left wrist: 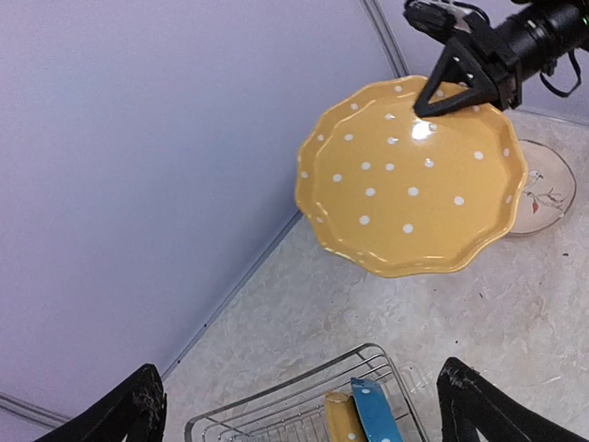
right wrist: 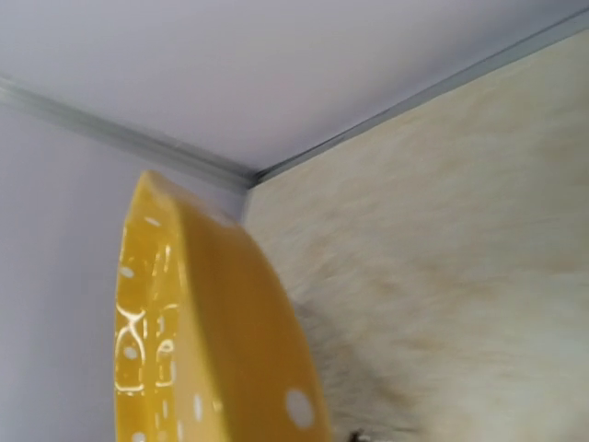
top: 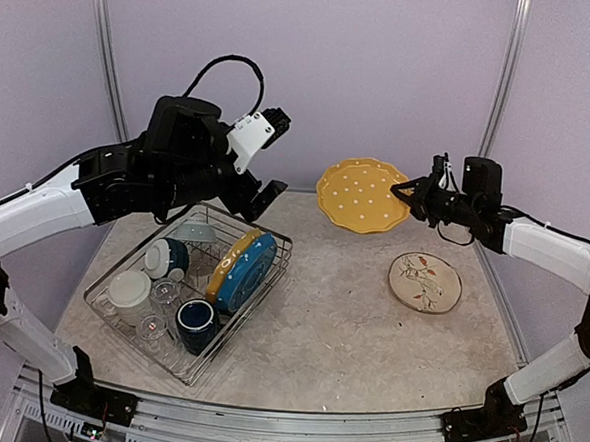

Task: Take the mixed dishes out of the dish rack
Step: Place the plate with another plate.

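Note:
The cream plate (top: 424, 282) lies flat and bare, so my right gripper should next lower toward the right in the top view and release the yellow dotted plate onto it.
The dish rack (top: 255, 297) sits at the left of the table. It holds a yellow plate (top: 230, 262) and a blue dotted plate (top: 250, 271) on edge, a navy mug (top: 197, 322), a cream mug (top: 130, 291), clear glasses (top: 153, 328) and a teal bowl (top: 166, 256). My left gripper (top: 272, 159) hangs open and empty above the rack's far right corner (left wrist: 276, 398). Another yellow dotted plate (top: 363, 195) is in the air at the back, tilted, with my right gripper (top: 405, 195) shut on its right rim. That plate fills the left of the right wrist view (right wrist: 212, 341).
A cream plate with a bird pattern (top: 424, 282) lies flat on the table at the right, below the right arm. Lilac walls close the back and both sides. The arm bases stand at the near edge.

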`<state>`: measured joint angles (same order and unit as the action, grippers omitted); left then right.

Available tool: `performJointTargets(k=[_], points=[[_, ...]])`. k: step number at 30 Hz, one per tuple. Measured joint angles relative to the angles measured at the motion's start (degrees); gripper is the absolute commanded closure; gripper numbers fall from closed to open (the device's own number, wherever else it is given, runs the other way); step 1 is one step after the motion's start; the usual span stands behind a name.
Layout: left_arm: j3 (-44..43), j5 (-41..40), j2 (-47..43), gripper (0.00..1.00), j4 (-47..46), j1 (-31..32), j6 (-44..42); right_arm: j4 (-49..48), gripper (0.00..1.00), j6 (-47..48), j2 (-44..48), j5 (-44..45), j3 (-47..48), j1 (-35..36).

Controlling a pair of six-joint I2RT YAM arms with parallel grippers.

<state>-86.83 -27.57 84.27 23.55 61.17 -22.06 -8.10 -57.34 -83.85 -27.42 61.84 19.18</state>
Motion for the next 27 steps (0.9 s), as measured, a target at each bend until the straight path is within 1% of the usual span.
performJointTargets(k=[6,9,13,15,17,19,22,27], points=[[-1.01,9.27,-7.85,0.01,3.78,-8.92,10.51,4.81,1.00,4.48,8.79,0.24,-10.62,-9.51],[-0.63,15.89,-11.19,0.01,5.22,-15.39,16.04,8.44,1.00,7.45,12.24,0.39,-14.69,-14.34],[5.44,24.96,-16.15,0.01,4.26,-26.01,23.47,11.91,1.00,10.93,14.86,0.37,-18.53,-20.41],[8.63,27.89,-17.42,0.01,3.72,-28.89,26.08,12.66,1.00,12.00,15.06,0.31,-20.02,-23.26],[11.34,30.49,-17.77,0.01,3.52,-30.67,28.02,13.51,1.00,13.07,14.95,0.28,-21.24,-25.44],[12.81,32.20,-17.44,0.01,3.50,-31.10,28.94,14.36,1.00,13.90,14.60,0.20,-21.90,-26.95],[13.07,34.32,-16.33,0.01,3.50,-31.15,29.83,14.67,1.00,14.97,13.49,0.09,-22.51,-28.20],[13.07,35.60,-16.06,0.01,3.48,-31.15,30.45,14.71,1.00,16.70,12.37,0.04,-23.50,-28.85]])
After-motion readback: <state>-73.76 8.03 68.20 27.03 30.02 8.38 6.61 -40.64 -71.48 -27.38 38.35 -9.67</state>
